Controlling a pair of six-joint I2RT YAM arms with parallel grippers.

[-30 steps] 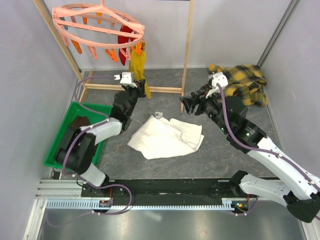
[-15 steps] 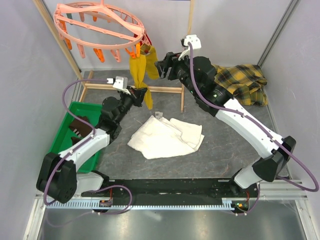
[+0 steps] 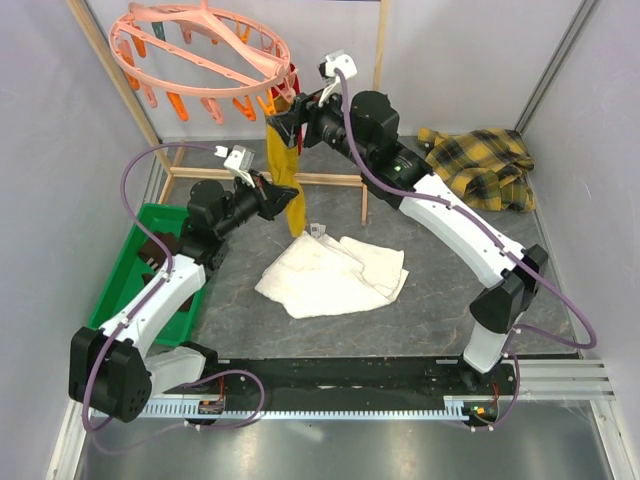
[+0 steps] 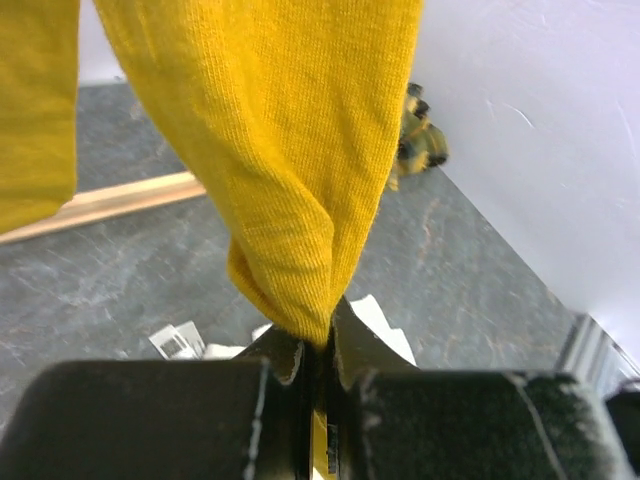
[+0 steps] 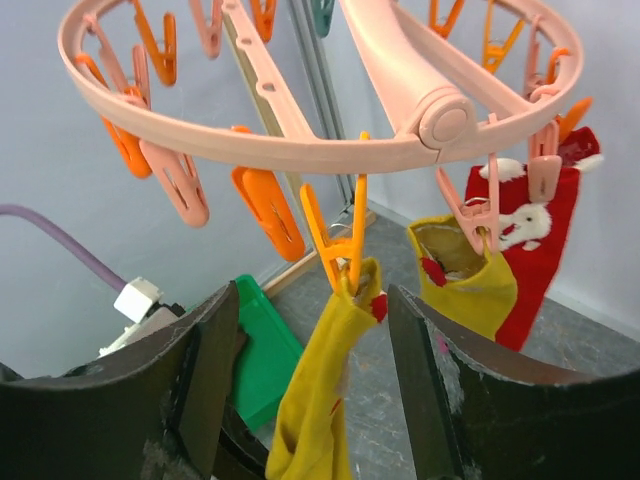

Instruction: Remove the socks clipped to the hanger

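Note:
My left gripper should swing down over the green bin and let go of the sock, because the bin is below the gripper, to its left in the top view.
The salmon-pink hanger (image 3: pixel 200 50) hangs at the back left and fills the top of the right wrist view (image 5: pixel 330 140). A mustard yellow sock (image 3: pixel 283 175) hangs from an orange clip (image 5: pixel 345 245) on its rim. My left gripper (image 3: pixel 285 207) is shut on that sock's lower end (image 4: pixel 270 150), with fabric pinched between its jaws (image 4: pixel 318 345). My right gripper (image 3: pixel 285 125) is open, its fingers either side of the clipped sock top (image 5: pixel 312 310) without touching it. A second yellow sock (image 5: pixel 465 275) and a red sock (image 5: pixel 530 240) hang on neighbouring clips.
A green bin (image 3: pixel 130 270) at the left holds a dark brown sock (image 3: pixel 165 245). A white towel (image 3: pixel 335 270) lies mid-table. The plaid shirt (image 3: pixel 480 165) lies at the back right. The wooden frame rack (image 3: pixel 375 100) stands behind the hanger.
My right arm has swung from low beside the plaid shirt up to the hanger's rim. My left gripper has drawn back, still holding the yellow sock. The hanger has tilted.

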